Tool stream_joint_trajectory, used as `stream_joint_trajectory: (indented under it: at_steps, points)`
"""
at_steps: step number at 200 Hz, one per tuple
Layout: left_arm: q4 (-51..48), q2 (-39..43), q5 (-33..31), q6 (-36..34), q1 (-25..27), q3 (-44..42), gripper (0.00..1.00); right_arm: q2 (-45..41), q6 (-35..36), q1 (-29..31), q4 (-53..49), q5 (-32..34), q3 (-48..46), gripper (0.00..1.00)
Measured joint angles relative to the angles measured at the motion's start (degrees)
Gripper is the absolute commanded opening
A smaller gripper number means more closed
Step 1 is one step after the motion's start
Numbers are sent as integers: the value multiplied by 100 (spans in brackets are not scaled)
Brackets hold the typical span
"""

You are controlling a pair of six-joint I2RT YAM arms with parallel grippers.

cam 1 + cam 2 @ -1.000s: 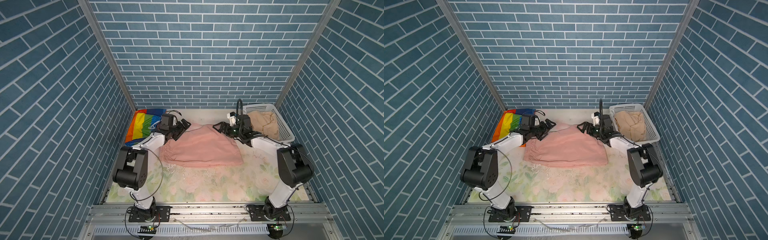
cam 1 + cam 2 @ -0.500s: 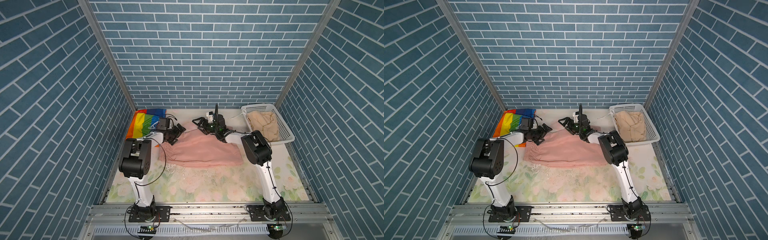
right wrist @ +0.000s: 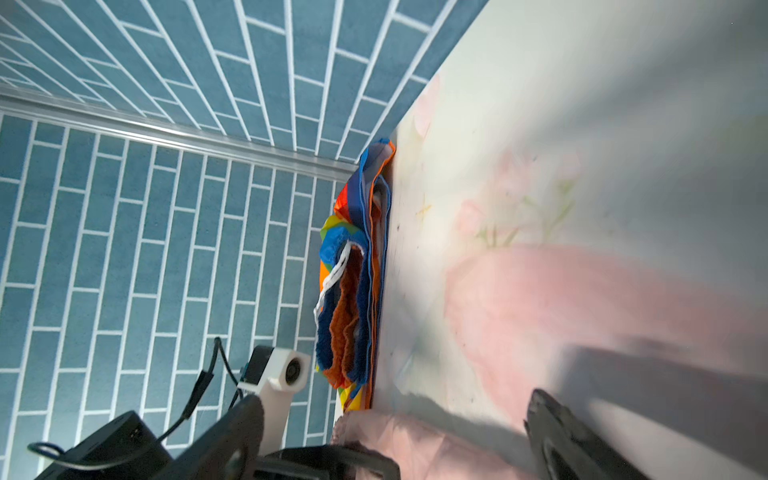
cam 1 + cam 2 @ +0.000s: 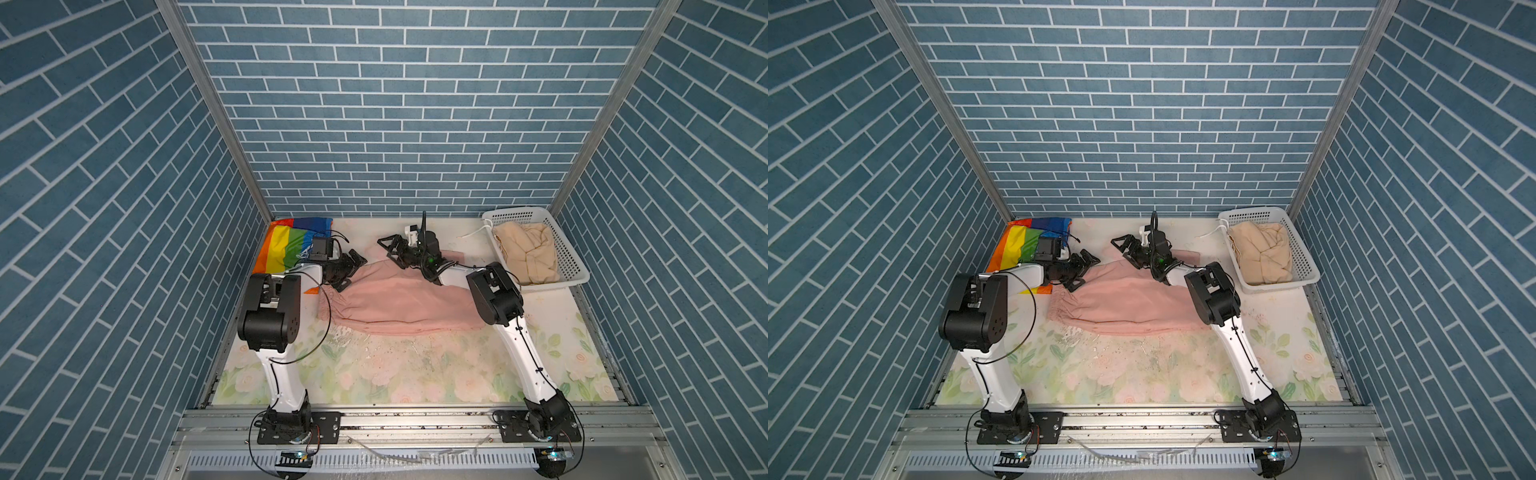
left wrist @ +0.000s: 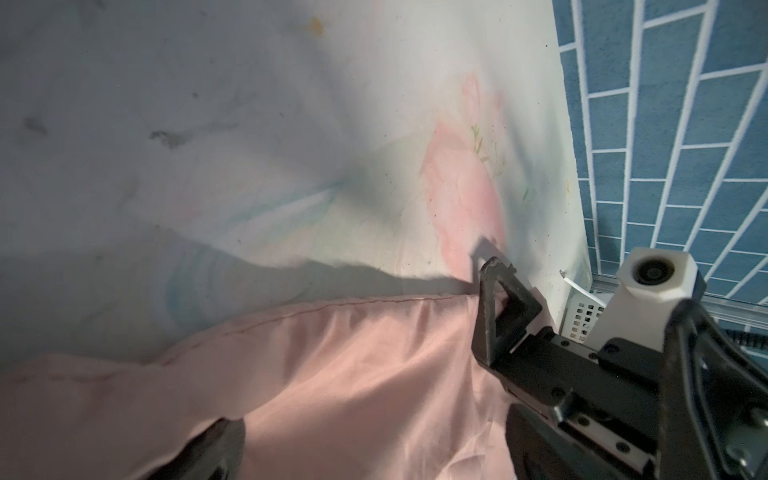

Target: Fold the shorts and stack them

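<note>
The left gripper moves back and down next to close on the pink shorts' end (image 4: pixel 328 301) by the rainbow-striped shorts (image 4: pixel 286 245), since that end lies below it, nearer my base.
The pink shorts (image 4: pixel 399 299) (image 4: pixel 1121 299) lie spread across the middle of the table in both top views. The rainbow-striped shorts (image 4: pixel 286 245) (image 3: pixel 353 291) lie folded in the back left corner. The beige shorts (image 4: pixel 525 249) sit bunched in the basket. My left gripper (image 4: pixel 351 270) (image 5: pixel 374 457) stands open over the pink shorts' back left corner, with pink cloth (image 5: pixel 332 374) lying between its fingers. My right gripper (image 4: pixel 392 249) (image 3: pixel 395 457) is open just above the pink shorts' back edge, facing the left gripper, and holds nothing.
A white perforated basket (image 4: pixel 577 266) (image 4: pixel 1308 266) stands at the back right against the wall. Blue brick walls close in the left, back and right sides. The floral table cover (image 4: pixel 395 374) stretches from the pink shorts to the front rail.
My right gripper has swung left along the pink shorts' back edge, away from the basket. The left gripper drew back slightly to the left. The pink shorts lie much as before. Both grippers stayed open.
</note>
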State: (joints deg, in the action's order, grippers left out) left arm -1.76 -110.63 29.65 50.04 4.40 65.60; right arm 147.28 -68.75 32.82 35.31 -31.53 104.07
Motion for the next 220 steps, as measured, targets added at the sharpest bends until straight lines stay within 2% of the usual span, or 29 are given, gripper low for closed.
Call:
stream_joint_trajectory:
  at_steps: [56, 77, 109, 129, 153, 171, 193, 220]
  points:
    - [-166, 94, 7, -240, -44, -48, 100, -114, 404, -713, -286, -262, -52, 99]
    - [-754, 170, -42, -520, -48, 177, 99, -376, 651, -973, -570, -398, -286, 99]
    - [-2284, 828, -782, -1495, -76, 997, 100, -1486, 1231, -1213, -1353, -542, -1128, 99]
    - [-2822, 1475, -1300, -2083, -122, 1281, 100, -2450, 1690, -1169, -1971, -586, -1572, 99]
    - [-3147, 1941, -1550, -2476, -236, 1008, 97, -3418, 2291, -1099, -2636, -605, -1875, 99]
    - [-3355, 1943, -1663, -2688, -369, 501, 86, -3943, 2588, -1054, -2894, -643, -2249, 99]
    - [-3602, 1694, -1681, -2852, -507, 52, 87, -4216, 2771, -1056, -3121, -682, -2734, 99]
    - [-3766, 1281, -1672, -3045, -557, 20, 88, -4218, 2892, -1054, -3464, -715, -3119, 99]
